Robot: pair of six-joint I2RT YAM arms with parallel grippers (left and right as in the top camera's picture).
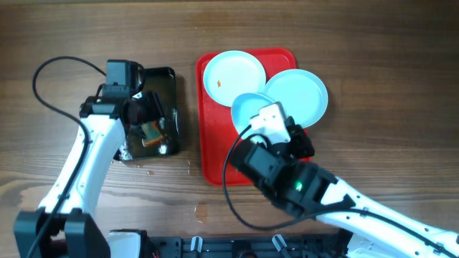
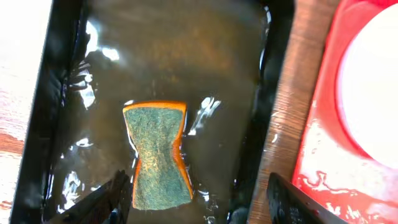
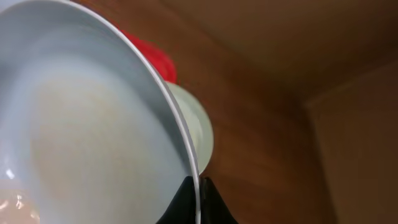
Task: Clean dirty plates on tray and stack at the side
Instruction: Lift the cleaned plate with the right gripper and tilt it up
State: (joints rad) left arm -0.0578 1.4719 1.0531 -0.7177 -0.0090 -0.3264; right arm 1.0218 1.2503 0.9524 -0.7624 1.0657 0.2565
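I will carry the tilted plate with my right gripper to its right in the overhead view, where the tabletop is clear past the second plate (image 1: 380, 97). I will lower the plate there and let go.
The red tray (image 1: 215, 154) lies mid-table. One pale plate (image 1: 232, 74) with an orange smudge lies at its far left. A second plate (image 1: 297, 93) lies at the far right, overhanging the tray's edge. My right gripper (image 1: 271, 118) is shut on the rim of a third plate (image 1: 247, 107), held tilted above the tray. In the right wrist view the fingers (image 3: 199, 202) pinch that plate's rim (image 3: 81, 124). My left gripper (image 2: 202, 205) is open above the black tray (image 2: 43, 124), just short of the sponge (image 2: 157, 152).
The black tray (image 1: 168, 79) holds water and the orange-and-green sponge (image 1: 150, 131), left of the red tray. Water drops lie on the wood near the red tray's front edge. In the left wrist view, the red tray's wet edge (image 2: 323, 155) and a plate (image 2: 373, 93) show at right.
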